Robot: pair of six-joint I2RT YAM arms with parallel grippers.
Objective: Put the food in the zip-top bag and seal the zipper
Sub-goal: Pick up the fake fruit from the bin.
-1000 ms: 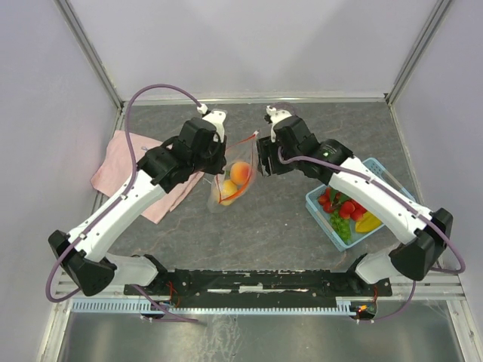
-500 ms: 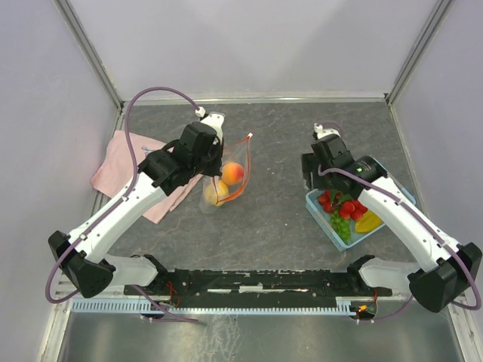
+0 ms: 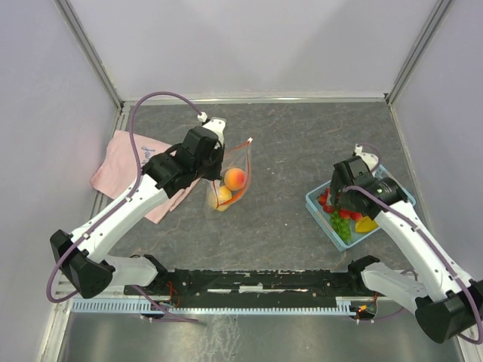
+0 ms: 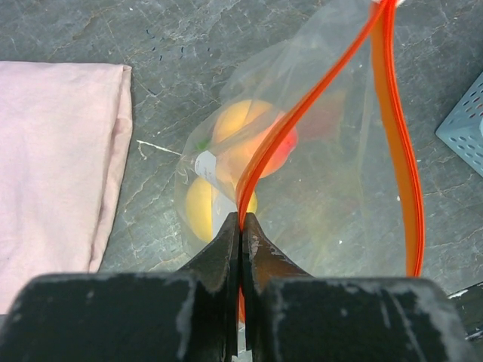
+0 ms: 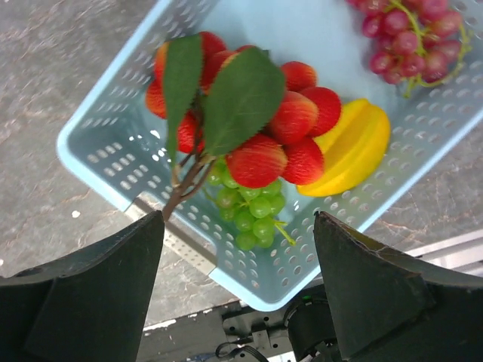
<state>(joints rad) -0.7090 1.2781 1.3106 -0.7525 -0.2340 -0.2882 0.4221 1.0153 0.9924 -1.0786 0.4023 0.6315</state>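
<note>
The brown stem (image 5: 178,194) sticks out bare from the red fruits, so I will lower my open right gripper into the basket and close it around that stem.
The clear zip-top bag (image 3: 230,187) hangs from my left gripper (image 3: 217,157), which is shut on its orange-red zipper (image 4: 302,113). In the left wrist view the gripper (image 4: 241,219) pinches one side of the strip, and the mouth gapes open. Two orange-yellow round fruits (image 4: 241,128) lie inside the bag (image 4: 332,204). My right gripper (image 3: 343,197) hovers open over the light-blue basket (image 3: 315,202), holding nothing. Below the right gripper (image 5: 240,219) are green grapes (image 5: 253,215), red fruits with green leaves (image 5: 290,121), a yellow piece (image 5: 351,147) and red grapes (image 5: 411,38).
A pink cloth (image 3: 121,166) lies left of the bag under my left arm, its edge near the bag (image 4: 53,151). The basket (image 5: 98,151) sits by the table's near right edge, with the arms' base rail (image 3: 264,283) just in front of it.
My right arm left the bag's mouth and swung right and nearer, over the basket, its jaws widening. The left gripper kept its hold, and the bag sagged slightly nearer.
</note>
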